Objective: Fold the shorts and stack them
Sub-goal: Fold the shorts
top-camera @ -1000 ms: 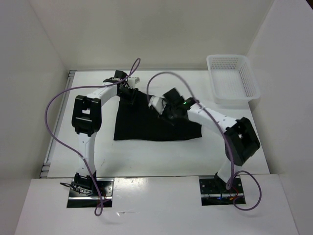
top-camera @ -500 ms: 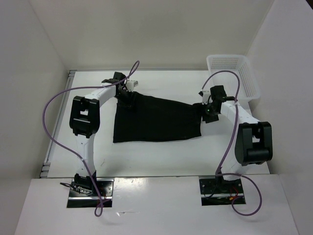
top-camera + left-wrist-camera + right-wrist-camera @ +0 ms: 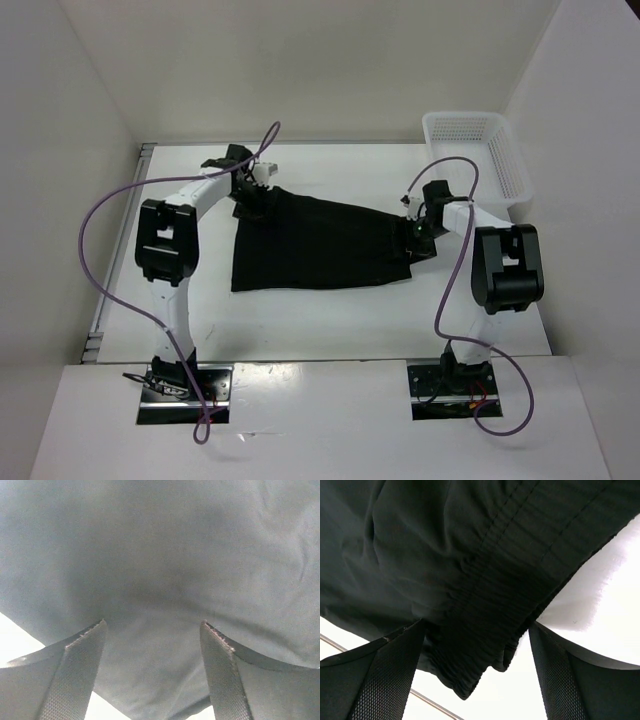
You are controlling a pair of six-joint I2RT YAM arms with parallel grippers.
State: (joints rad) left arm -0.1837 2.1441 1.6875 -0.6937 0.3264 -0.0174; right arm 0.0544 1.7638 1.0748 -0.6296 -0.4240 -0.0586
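Observation:
I will keep my right gripper low where it is next and close its fingers on the waistband's near end [image 3: 469, 656], because that bunched fabric is already between its fingers.
The black shorts [image 3: 320, 245] lie spread flat across the middle of the white table. My left gripper [image 3: 253, 200] hovers over their far left corner, jaws wide apart, plain dark fabric [image 3: 160, 570] beneath and nothing pinched. At their right end my right gripper [image 3: 415, 235] also stands open. The ribbed elastic waistband [image 3: 490, 610] lies bunched between its fingers [image 3: 385, 680], loose and ungripped.
A white mesh basket [image 3: 475, 160] stands at the far right corner of the table. White walls close in the table on the left, back and right. Purple cables loop up from both arms.
My right gripper moved from the middle out to the right, to the shorts' right end. The left gripper opened over the far left corner.

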